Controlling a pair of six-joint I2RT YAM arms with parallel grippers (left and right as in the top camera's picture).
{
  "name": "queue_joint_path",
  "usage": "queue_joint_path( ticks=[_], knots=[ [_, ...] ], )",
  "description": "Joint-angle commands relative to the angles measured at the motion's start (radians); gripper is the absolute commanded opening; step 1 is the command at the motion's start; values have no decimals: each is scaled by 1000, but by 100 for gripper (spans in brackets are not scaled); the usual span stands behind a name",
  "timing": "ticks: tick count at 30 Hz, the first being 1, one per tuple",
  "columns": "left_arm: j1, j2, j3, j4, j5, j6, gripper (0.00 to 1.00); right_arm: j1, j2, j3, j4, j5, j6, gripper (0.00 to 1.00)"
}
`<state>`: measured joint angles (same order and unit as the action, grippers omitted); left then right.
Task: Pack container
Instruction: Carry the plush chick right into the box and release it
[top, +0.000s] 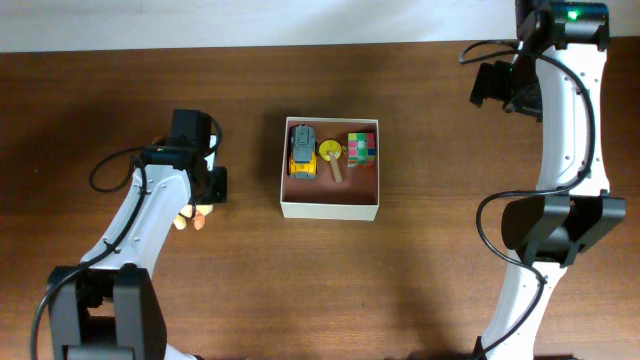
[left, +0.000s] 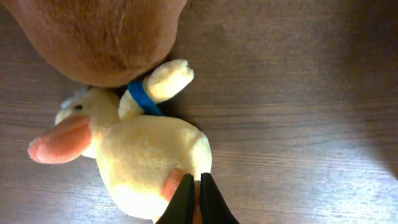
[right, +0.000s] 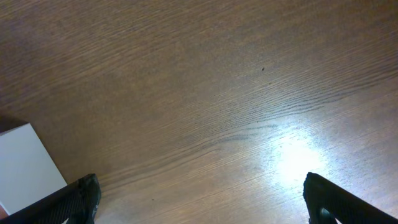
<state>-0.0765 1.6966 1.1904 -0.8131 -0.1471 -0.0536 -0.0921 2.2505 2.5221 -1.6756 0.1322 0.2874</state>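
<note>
The duck goes up in my left gripper next, then to the right in the overhead view onto the bare near bottom of the container, where it is released.
The container (top: 330, 209) is a square white-walled box with a pink-brown inside at the table's middle. It holds a mostly grey toy car (top: 302, 152) with some yellow, a yellow disc on a stick (top: 331, 154) and a coloured cube (top: 361, 147). A yellow plush duck (left: 149, 155) with an orange beak and a blue band lies on the table left of the container. It shows partly in the overhead view (top: 190, 217). My left gripper (left: 198, 186) (top: 207, 200) is shut on the duck's orange foot. My right gripper (right: 202, 199) (top: 505, 88) is wide open and empty, above bare table right of the container.
A brown plush toy (left: 99, 37) lies against the duck's head, mostly hidden under my left arm in the overhead view. A white corner of the container (right: 22, 165) shows at the left edge of the right wrist view.
</note>
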Motion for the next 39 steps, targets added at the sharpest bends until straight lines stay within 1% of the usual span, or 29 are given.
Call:
queue_joint_path(
  ticks=[1,6,8,13,17,19,23,26,31,39],
  knots=[
    [-2,8,54,-43,-1,-29,2,0,-4,-2,0,11,1,99],
    [-2,8,188,-168,17,-29,2,0,-4,-2,0,11,2,99],
    [-2,8,286,-238,55,-29,2,0,-4,-2,0,11,2,99],
    [-13,8,460,-350,151,-37,2,0,-4,-2,0,11,1,99],
    [-65,8,578,-423,182,-66,2,0,-4,-2,0,11,1,99],
    [-125,8,644,-453,181,-86,2,0,-4,-2,0,11,2,99],
    [-224,8,702,-452,181,-157,2,0,-4,-2,0,11,1,99],
    [-319,8,713,-410,176,-204,2,0,-4,-2,0,11,2,99],
    [-425,16,712,-380,81,-300,2,0,-4,-2,0,11,2,99],
    [-512,91,711,-380,7,-302,2,0,-4,-2,0,11,1,99]
  ],
)
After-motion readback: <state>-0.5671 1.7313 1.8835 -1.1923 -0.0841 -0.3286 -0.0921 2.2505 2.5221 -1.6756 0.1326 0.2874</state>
